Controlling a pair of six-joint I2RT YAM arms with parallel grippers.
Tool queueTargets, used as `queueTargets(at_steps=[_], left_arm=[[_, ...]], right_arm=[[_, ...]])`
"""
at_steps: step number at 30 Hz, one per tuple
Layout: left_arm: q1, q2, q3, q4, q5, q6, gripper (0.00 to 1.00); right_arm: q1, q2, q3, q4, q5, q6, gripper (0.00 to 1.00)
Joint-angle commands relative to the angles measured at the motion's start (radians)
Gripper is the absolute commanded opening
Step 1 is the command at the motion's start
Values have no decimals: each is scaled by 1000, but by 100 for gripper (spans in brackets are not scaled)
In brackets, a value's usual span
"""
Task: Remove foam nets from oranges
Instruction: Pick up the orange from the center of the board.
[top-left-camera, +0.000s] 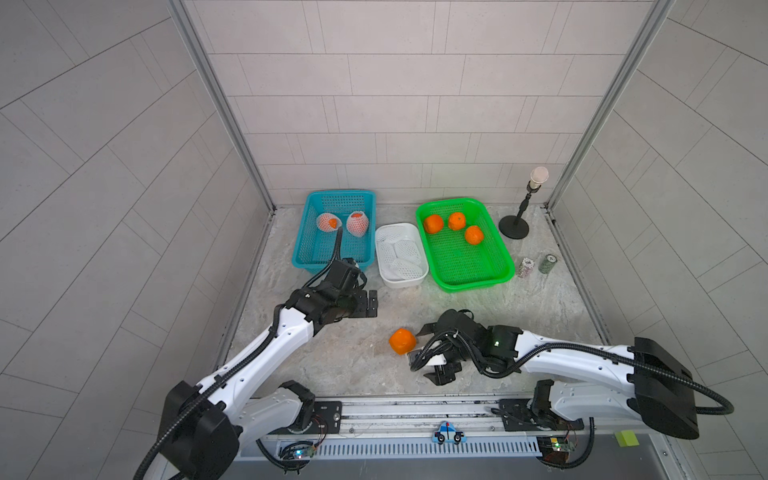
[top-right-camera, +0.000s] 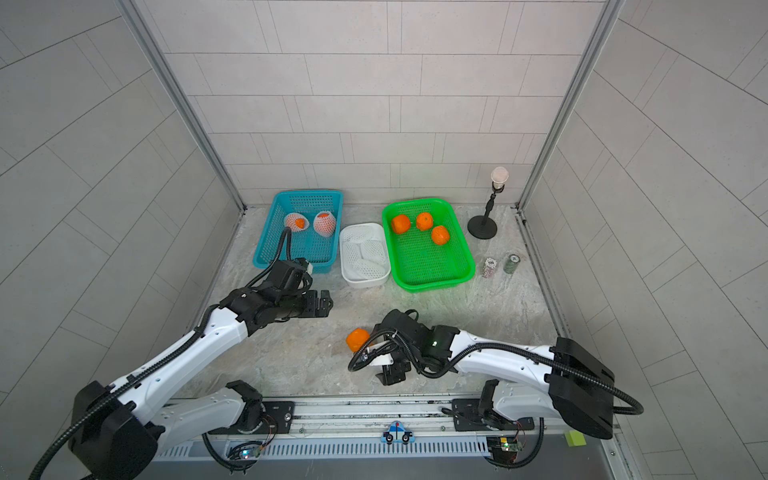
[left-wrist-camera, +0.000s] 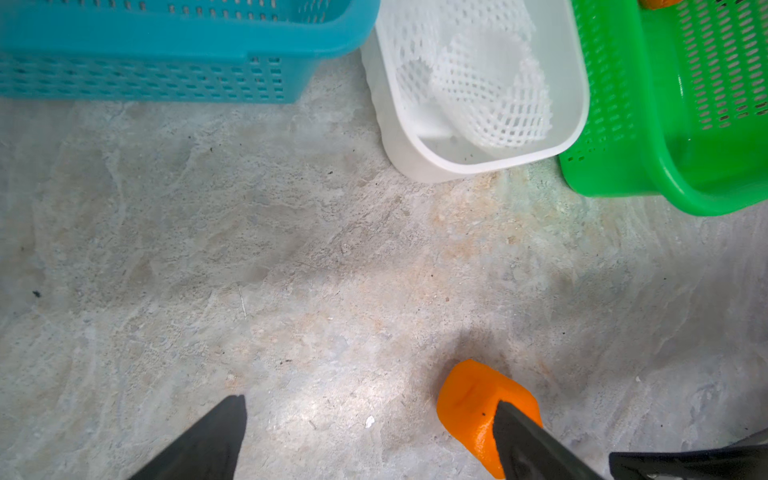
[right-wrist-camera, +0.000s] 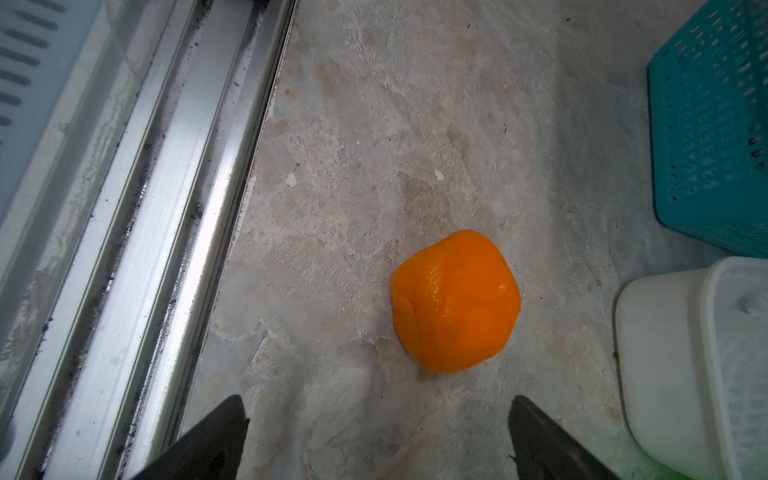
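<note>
I need to move my right gripper outward and down around the bare orange (top-left-camera: 402, 341) next, because it is still on the tabletop while other bare ones are in the green basket (top-left-camera: 478, 282).
A bare orange (top-left-camera: 402, 340) lies on the table near the front, just ahead of my right gripper (right-wrist-camera: 376, 405), which is open and empty. My left gripper (left-wrist-camera: 370, 405) hovers open and empty in front of the blue basket (top-left-camera: 309, 257); one of its fingers overlaps the orange (left-wrist-camera: 469, 399) in the left wrist view. Two oranges in foam nets (top-left-camera: 358, 224) (top-left-camera: 326, 221) sit at the back of the blue basket. Three bare oranges (top-left-camera: 433, 223) lie in the green basket (top-left-camera: 478, 282). Loose foam netting lies in the white tub (top-left-camera: 405, 282).
A black stand with a pale ball top (top-left-camera: 515, 226) is at the back right. Two small chip stacks (top-left-camera: 524, 268) (top-left-camera: 547, 264) stand right of the green basket. The metal rail (right-wrist-camera: 166, 208) runs along the table's front edge.
</note>
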Motion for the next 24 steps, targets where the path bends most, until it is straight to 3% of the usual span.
queueTargets(at_steps=[1, 11, 20, 24], left_arm=[[3, -25, -23, 13, -54, -28, 100], [4, -41, -48, -2, -111, -62, 100], [4, -132, -134, 105, -102, -99, 100], [4, -141, -134, 104, -117, -98, 100]], right_arm=[[-5, 45, 46, 8, -25, -68, 99], [-42, 190, 138, 24, -71, -101, 97], [-79, 336, 256, -6, -112, -156, 94], [-99, 403, 303, -30, -144, -166, 88]])
